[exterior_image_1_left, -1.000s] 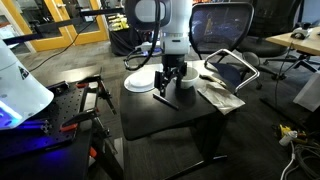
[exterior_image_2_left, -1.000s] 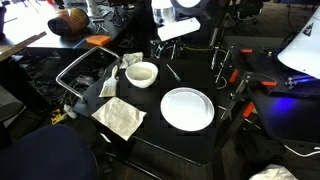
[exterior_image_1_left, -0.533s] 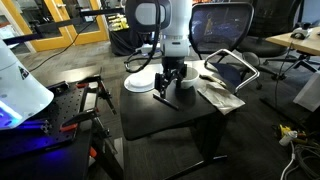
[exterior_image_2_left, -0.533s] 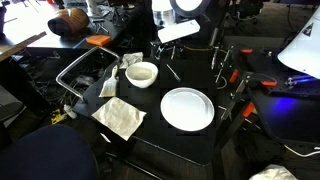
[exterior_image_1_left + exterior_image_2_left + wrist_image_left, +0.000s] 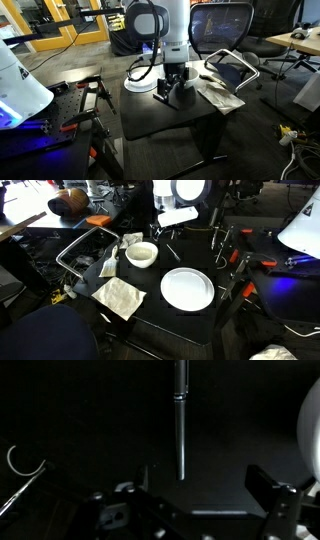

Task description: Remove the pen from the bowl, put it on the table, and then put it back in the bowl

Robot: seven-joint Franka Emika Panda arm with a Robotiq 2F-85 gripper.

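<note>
The pen's near end point(image 5: 181, 469) comes between my gripper's open fingers next as my gripper lowers onto it to close there, since that end points between them and the pen lies flat upon the table.
The pen point(image 5: 180, 420) lies flat on the black table point(image 5: 150, 315), a thin stick running straight ahead of my gripper point(image 5: 205, 475) in the wrist view. The gripper is open and empty, its fingers apart on either side below the pen's near end. In an exterior view the pen point(image 5: 172, 248) lies between the small white bowl point(image 5: 141, 253) and the gripper point(image 5: 163, 227) at the table's far edge. The gripper point(image 5: 172, 92) hangs low over the table point(image 5: 160, 120). The bowl holds nothing that I can see.
A flat white plate point(image 5: 187, 288) sits on the table near the bowl and also shows in an exterior view point(image 5: 140, 83). A crumpled napkin point(image 5: 120, 297) lies at the table's edge. A white curved rim point(image 5: 310, 430) shows at the right of the wrist view. Chairs and clamps surround the table.
The gripper has shifted slightly and come down closer to the pen. The pen stays lying on the table. Bowl and plate have not moved.
</note>
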